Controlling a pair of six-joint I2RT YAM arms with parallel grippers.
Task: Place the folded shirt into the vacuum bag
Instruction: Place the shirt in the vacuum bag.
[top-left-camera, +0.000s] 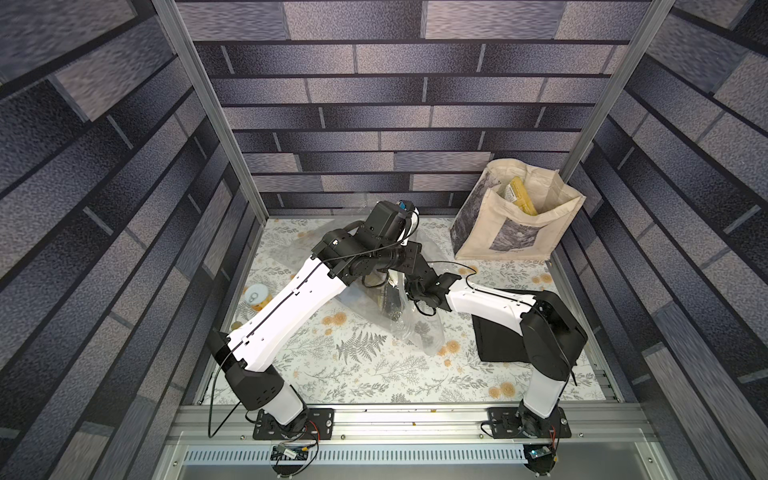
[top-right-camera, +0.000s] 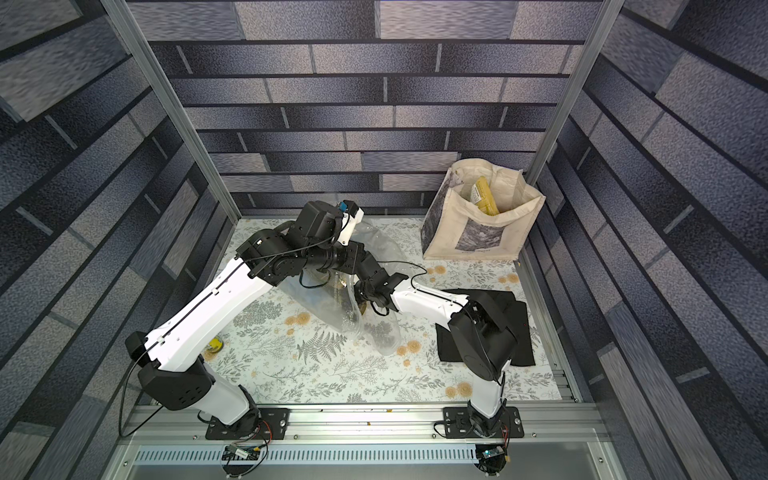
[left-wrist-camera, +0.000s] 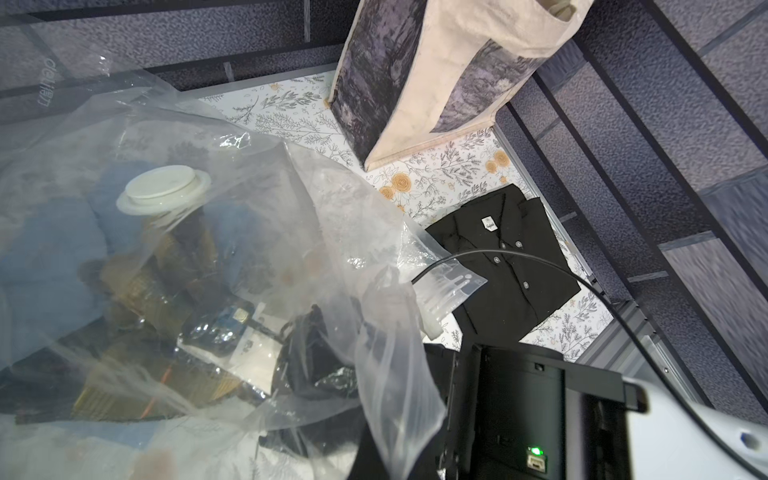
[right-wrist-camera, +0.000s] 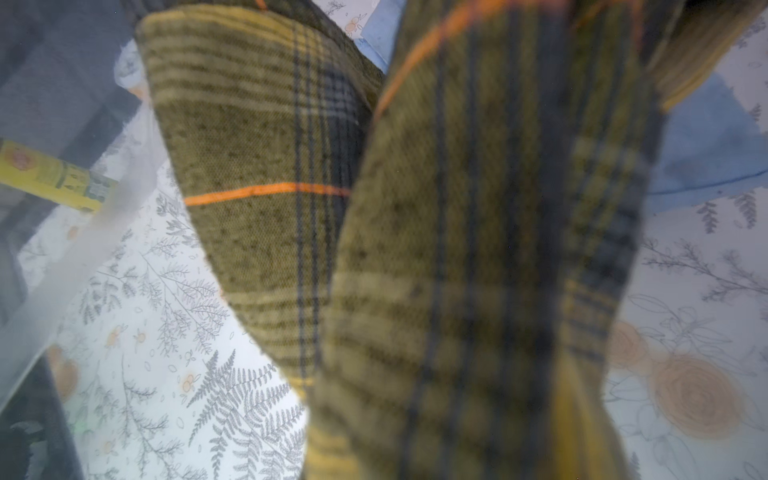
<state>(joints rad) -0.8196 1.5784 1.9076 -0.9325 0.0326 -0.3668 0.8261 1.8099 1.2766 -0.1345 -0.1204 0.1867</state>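
My right gripper should push the plaid shirt (right-wrist-camera: 457, 249) deeper into the bag toward the blue fabric (right-wrist-camera: 704, 152) and release it inside, as my left gripper holds the bag's edge raised.
The clear, crinkly vacuum bag (top-left-camera: 419, 336) (top-right-camera: 374, 332) is lifted at mid-table, with its white valve cap (left-wrist-camera: 164, 189) showing. My left gripper (top-left-camera: 409, 226) is shut on the bag's raised edge, and film drapes down over its jaws in the left wrist view. My right gripper (top-left-camera: 392, 301) reaches inside the bag, its fingers hidden by an olive plaid shirt (right-wrist-camera: 457, 249) that hangs bunched from it above the table. Through the film the plaid cloth (left-wrist-camera: 137, 282) shows beside some blue fabric (left-wrist-camera: 50, 249). A folded black shirt (top-left-camera: 496, 340) (left-wrist-camera: 507, 257) lies flat at the right, under my right arm.
A beige tote bag (top-left-camera: 511, 232) (top-right-camera: 478, 237) with a grey picture stands at the back right, a yellow box (top-left-camera: 521, 199) inside it. A tin can (top-left-camera: 257, 296) stands by the left wall, near my left arm. Walls close in on three sides.
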